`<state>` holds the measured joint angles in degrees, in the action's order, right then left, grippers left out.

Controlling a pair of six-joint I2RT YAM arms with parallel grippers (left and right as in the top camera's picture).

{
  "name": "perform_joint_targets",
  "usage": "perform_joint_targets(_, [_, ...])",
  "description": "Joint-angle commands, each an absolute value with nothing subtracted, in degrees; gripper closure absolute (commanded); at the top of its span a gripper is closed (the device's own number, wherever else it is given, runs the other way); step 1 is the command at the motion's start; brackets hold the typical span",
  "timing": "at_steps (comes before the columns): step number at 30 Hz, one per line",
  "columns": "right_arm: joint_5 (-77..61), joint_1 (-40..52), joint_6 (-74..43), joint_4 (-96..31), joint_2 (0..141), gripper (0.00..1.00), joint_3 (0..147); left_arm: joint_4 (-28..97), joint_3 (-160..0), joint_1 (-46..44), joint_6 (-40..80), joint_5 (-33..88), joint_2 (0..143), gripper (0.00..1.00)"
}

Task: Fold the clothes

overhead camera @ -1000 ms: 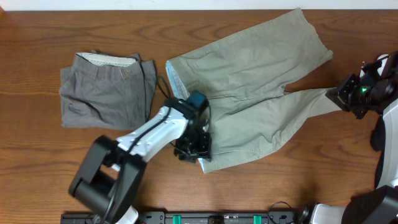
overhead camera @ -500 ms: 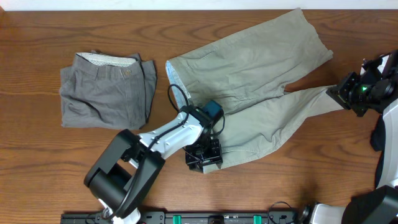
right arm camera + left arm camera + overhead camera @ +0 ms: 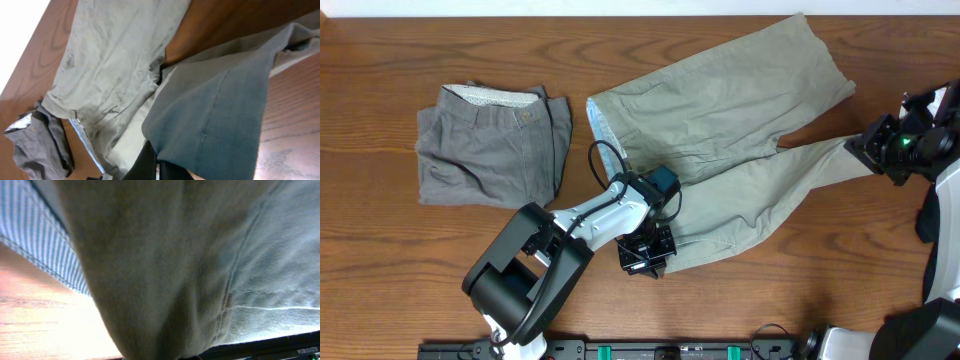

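The far leg of the shorts lies flat. Next I should carry the waistband's near corner outward and left in the overhead view with my left gripper and release it over the waistband's far corner (image 3: 597, 103).
Light khaki-grey shorts (image 3: 720, 130) lie spread on the table, pale blue waistband lining (image 3: 601, 125) at their left end. My left gripper (image 3: 647, 253) is shut on the waistband's near corner; in the left wrist view the khaki cloth (image 3: 165, 270) and striped blue lining (image 3: 45, 240) fill the frame. My right gripper (image 3: 868, 155) is shut on the hem of the near leg; the right wrist view shows that leg (image 3: 215, 125) lifted in its fingers (image 3: 156, 167). Darker grey shorts (image 3: 490, 145) lie folded at the left, also in the right wrist view (image 3: 37, 145).
The table is brown wood (image 3: 800, 290). Its far edge (image 3: 620, 14) runs just beyond the far leg of the khaki shorts. A black rail (image 3: 660, 350) lies along the near edge, by the arm bases.
My left gripper has moved right and toward the near edge, come down and shut on the waistband's near corner. The right gripper has held still on the leg hem.
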<state>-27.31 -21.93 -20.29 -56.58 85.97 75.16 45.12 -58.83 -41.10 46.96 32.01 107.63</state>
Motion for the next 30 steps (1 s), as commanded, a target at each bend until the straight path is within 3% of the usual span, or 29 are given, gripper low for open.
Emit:
perform_joint_targets(1, [-29.0,-21.4,-19.2,-56.1,85.5,0.99,76.3,46.2,-58.2,-41.2,47.6,30.6,107.4,0.94])
perform_joint_targets(21, [-28.3,-23.1,-13.2,-60.4,76.1,0.99,78.8,72.5,-58.2,-41.2,51.4,8.6,66.6,0.94])
perform_joint_targets(30, [-28.7,-20.1,-15.8,-50.5,77.6,0.99,79.3,66.2,-58.2,-41.0,45.7,0.2,64.3,0.94])
